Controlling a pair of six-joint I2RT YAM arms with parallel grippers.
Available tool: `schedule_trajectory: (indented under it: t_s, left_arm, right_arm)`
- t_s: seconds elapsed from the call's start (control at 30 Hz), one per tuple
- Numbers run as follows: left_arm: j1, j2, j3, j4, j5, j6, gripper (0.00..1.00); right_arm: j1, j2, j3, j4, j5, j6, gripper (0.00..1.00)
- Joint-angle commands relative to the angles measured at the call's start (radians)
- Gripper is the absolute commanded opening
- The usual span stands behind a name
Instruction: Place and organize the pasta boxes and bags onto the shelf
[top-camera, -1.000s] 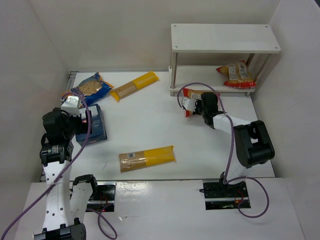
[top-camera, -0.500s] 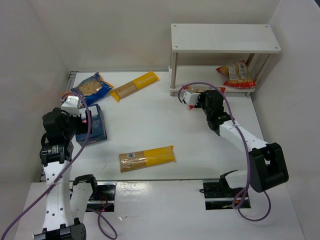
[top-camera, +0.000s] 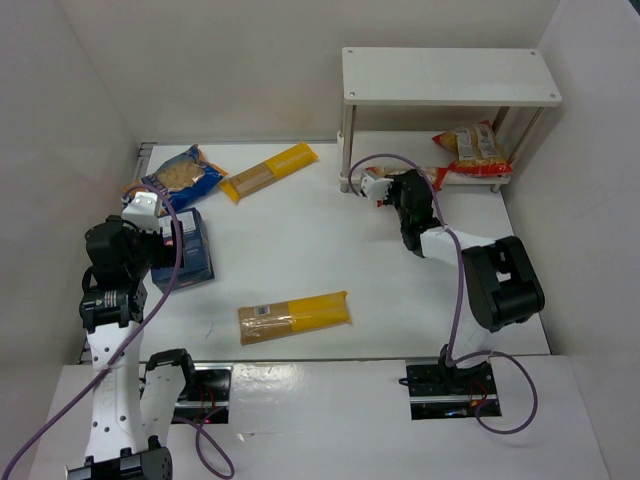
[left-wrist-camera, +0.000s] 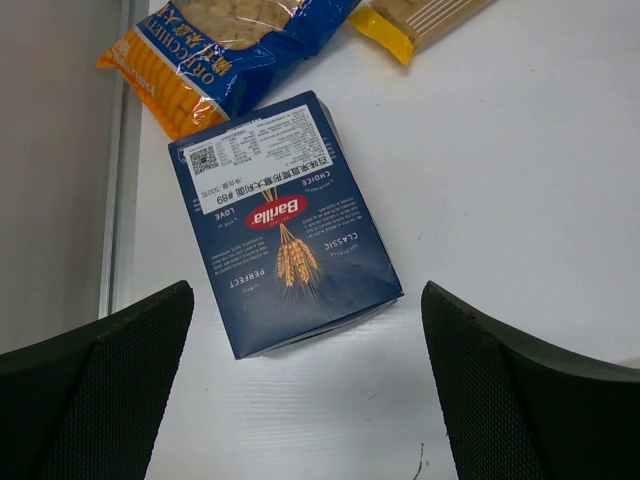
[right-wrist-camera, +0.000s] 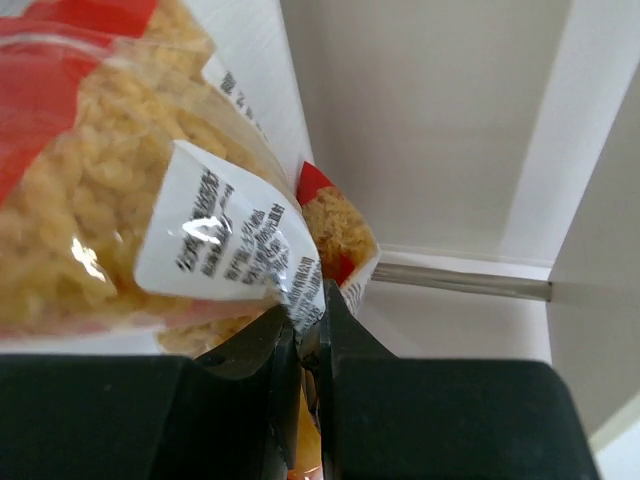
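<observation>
I should next push my right gripper outward onto the lower level's free part (top-camera: 398, 146) (right-wrist-camera: 262, 70) beside the second bag and let go of the held bag's edge.
My right gripper (top-camera: 388, 190) is shut on a red-and-yellow crinkly bag (top-camera: 374, 184), held at the left front corner of the white shelf (top-camera: 450, 75), level with its lower tier. In the right wrist view the jaws (right-wrist-camera: 312, 320) pinch the bag's edge (right-wrist-camera: 120, 200). A second red-and-yellow bag (top-camera: 470, 150) lies on the lower tier at the right. My left gripper (top-camera: 160, 228) is open above the dark blue box (top-camera: 192, 248), which also shows in the left wrist view (left-wrist-camera: 285, 225). The blue-and-orange bag (top-camera: 182, 175) and two yellow spaghetti packs (top-camera: 268, 170) (top-camera: 295, 315) lie on the table.
White walls enclose the table on the left, back and right. The shelf's thin front leg (top-camera: 345, 165) stands just left of the held bag. In the left wrist view the blue-and-orange bag (left-wrist-camera: 215, 40) and a spaghetti pack's end (left-wrist-camera: 420, 15) lie beyond the box.
My right gripper has carried the red-and-yellow bag away from me, up to the shelf's lower tier. The left arm has not moved.
</observation>
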Motion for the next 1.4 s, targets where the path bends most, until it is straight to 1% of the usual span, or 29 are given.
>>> schedule_trajectory:
  t_s: [0.0,0.1,0.13,0.17,0.23,0.33,0.4,0.5,0.53,0.57,0.67,1.0,1.27,1.3,1.33,1.37]
  left_arm:
    - [0.006,0.001,-0.008,0.028,0.004,0.022,1.0]
    - [0.006,0.001,-0.008,0.028,0.004,0.022,1.0]
    - [0.006,0.001,-0.008,0.028,0.004,0.022,1.0]
    - [0.006,0.001,-0.008,0.028,0.004,0.022,1.0]
    - [0.006,0.01,-0.008,0.028,0.004,0.022,1.0]
    - [0.006,0.01,-0.008,0.028,-0.005,0.022,1.0]
    - [0.006,0.01,-0.008,0.028,-0.005,0.022,1.0]
    - [0.006,0.01,-0.008,0.028,-0.005,0.022,1.0]
    - [0.006,0.01,-0.008,0.028,-0.005,0.022,1.0]
    - [0.006,0.01,-0.008,0.028,-0.005,0.022,1.0]
    - [0.006,0.01,-0.008,0.028,-0.005,0.022,1.0]
    - [0.006,0.02,-0.008,0.028,-0.005,0.022,1.0]
    - [0.006,0.02,-0.008,0.028,-0.005,0.022,1.0]
    - [0.006,0.02,-0.008,0.028,-0.005,0.022,1.0]
    - [0.006,0.02,-0.008,0.028,-0.005,0.022,1.0]
    - [0.006,0.02,-0.008,0.028,-0.005,0.022,1.0]
  right_arm:
    - [-0.027,0.024,0.116,0.374,0.009,-0.026,0.0]
    - [-0.053,0.077,0.137,0.421,0.0,-0.016,0.0]
    - [-0.053,0.101,0.146,0.473,0.0,-0.016,0.0]
    - [-0.053,0.11,0.16,0.488,0.0,-0.016,0.0]
    - [-0.064,0.11,0.179,0.489,0.0,-0.001,0.0]
    - [-0.064,0.101,0.24,0.409,-0.014,0.048,0.0]
    - [-0.073,0.129,0.252,0.409,-0.014,0.048,0.0]
    - [-0.073,0.187,0.266,0.449,-0.014,0.033,0.0]
    - [-0.083,0.202,0.266,0.468,-0.035,0.033,0.0]
    - [-0.094,0.221,0.266,0.511,-0.035,0.033,0.0]
    - [-0.103,0.29,0.266,0.539,-0.035,0.022,0.0]
    - [-0.122,0.422,0.347,0.562,-0.035,0.013,0.0]
    - [-0.122,0.442,0.367,0.459,-0.026,0.014,0.0]
    - [-0.122,0.43,0.355,0.437,-0.026,0.014,0.03]
    - [-0.122,0.417,0.344,0.368,-0.038,0.031,0.07]
    - [-0.122,0.391,0.344,0.326,-0.038,0.04,0.12]
